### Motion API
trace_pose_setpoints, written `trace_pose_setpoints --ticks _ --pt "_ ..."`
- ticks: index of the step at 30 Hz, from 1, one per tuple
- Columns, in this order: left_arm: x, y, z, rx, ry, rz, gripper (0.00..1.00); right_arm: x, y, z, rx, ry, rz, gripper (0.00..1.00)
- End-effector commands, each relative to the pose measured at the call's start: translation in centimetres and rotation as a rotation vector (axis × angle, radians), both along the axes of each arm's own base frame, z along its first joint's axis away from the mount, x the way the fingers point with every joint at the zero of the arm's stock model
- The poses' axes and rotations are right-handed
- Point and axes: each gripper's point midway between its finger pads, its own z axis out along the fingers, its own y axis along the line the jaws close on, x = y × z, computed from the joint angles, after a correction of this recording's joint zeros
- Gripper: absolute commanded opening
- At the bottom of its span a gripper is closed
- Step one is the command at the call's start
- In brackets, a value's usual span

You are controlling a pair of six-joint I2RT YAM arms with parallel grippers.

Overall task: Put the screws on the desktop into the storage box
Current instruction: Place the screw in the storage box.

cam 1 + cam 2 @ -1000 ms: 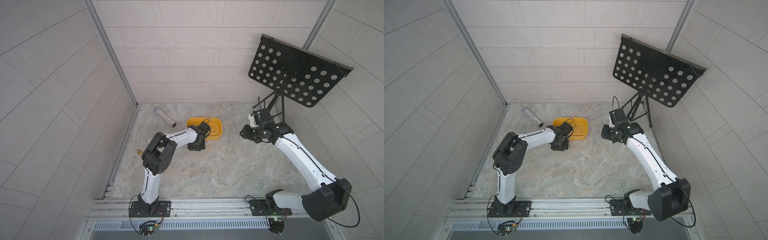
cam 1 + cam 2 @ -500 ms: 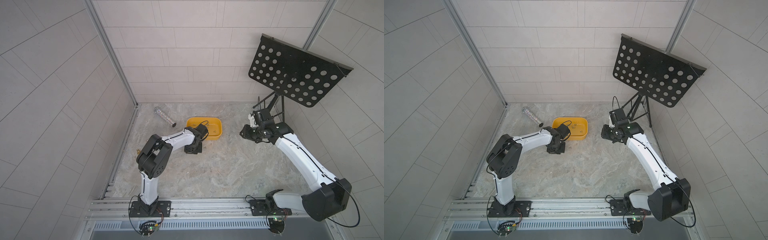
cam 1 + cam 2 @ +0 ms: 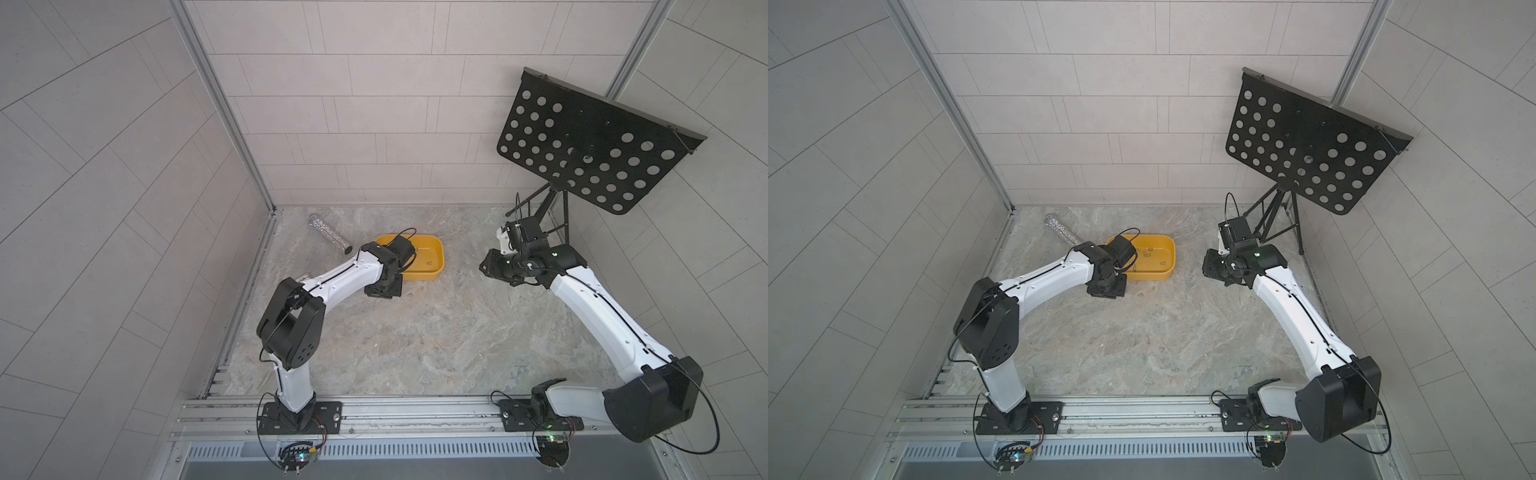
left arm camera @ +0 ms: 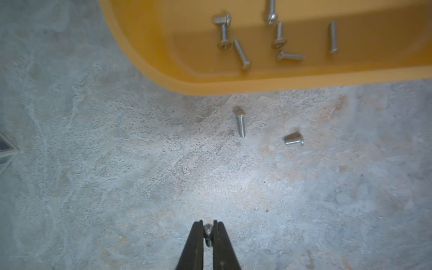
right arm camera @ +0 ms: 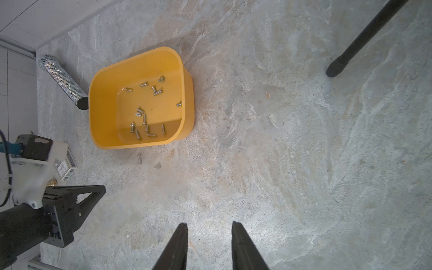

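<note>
My left gripper will next move outward past the near side of the storage box, over the bottom of the storage box, and let go of the screw there, because several others already lie inside.
My left gripper (image 4: 208, 228) is shut on a small silver screw (image 4: 207, 230), just above the marble desktop (image 4: 117, 175). It hangs in front of the yellow storage box (image 4: 163, 70), a short way from its near wall. Two more screws (image 4: 240, 121) (image 4: 294, 139) lie on the desktop between the gripper and the box. Several screws (image 5: 143, 119) rest inside the storage box (image 5: 189, 98). In both top views the left gripper (image 3: 384, 289) (image 3: 1106, 286) sits at the box's front left corner. My right gripper (image 5: 209, 225) stands open and empty over bare desktop to the right of the box (image 3: 438, 270).
A glittery silver tube (image 3: 330, 233) lies behind and left of the box. A black perforated music stand (image 3: 590, 153) rises at the back right, with one leg (image 5: 360, 39) on the desktop. A small carton (image 5: 66, 167) and a brass piece (image 5: 52, 182) sit by the left arm.
The left arm's elbow has swung toward the front left while its gripper has stayed nearly in place in front of the box. The right arm has not moved.
</note>
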Motion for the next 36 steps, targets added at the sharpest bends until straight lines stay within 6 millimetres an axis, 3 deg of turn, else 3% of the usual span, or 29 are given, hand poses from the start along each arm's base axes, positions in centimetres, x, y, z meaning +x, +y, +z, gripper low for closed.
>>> trace_pose_setpoints --ticks 1,7,12,19,25,30,36 --pt "0.8 0.7 3.0 0.029 -0.035 -0.022 0.08 0.5 0.0 0.7 0.01 -0.015 -0.01 0.36" --pt "4.0 -0.7 5.5 0.017 -0.073 -0.046 0.08 0.6 0.2 0.8 0.014 -0.018 -0.007 0.36" --pt "7.2 -2.3 5.6 -0.001 -0.07 -0.056 0.08 0.7 0.2 0.8 0.015 -0.013 -0.006 0.36" --pt "11.0 -3.8 3.0 -0.031 -0.026 -0.049 0.08 0.7 0.3 0.7 0.017 -0.008 -0.004 0.36" --pt "13.3 -3.2 0.2 -0.049 0.015 -0.016 0.08 0.9 0.4 0.1 0.014 0.008 -0.001 0.36" --pt "14.2 -2.2 -2.0 -0.052 0.056 0.005 0.08 1.0 0.4 -0.3 0.01 0.018 0.002 0.36" --pt "14.6 -1.4 -3.2 -0.053 0.078 0.014 0.09 1.2 0.4 -0.7 0.005 0.031 0.001 0.36"
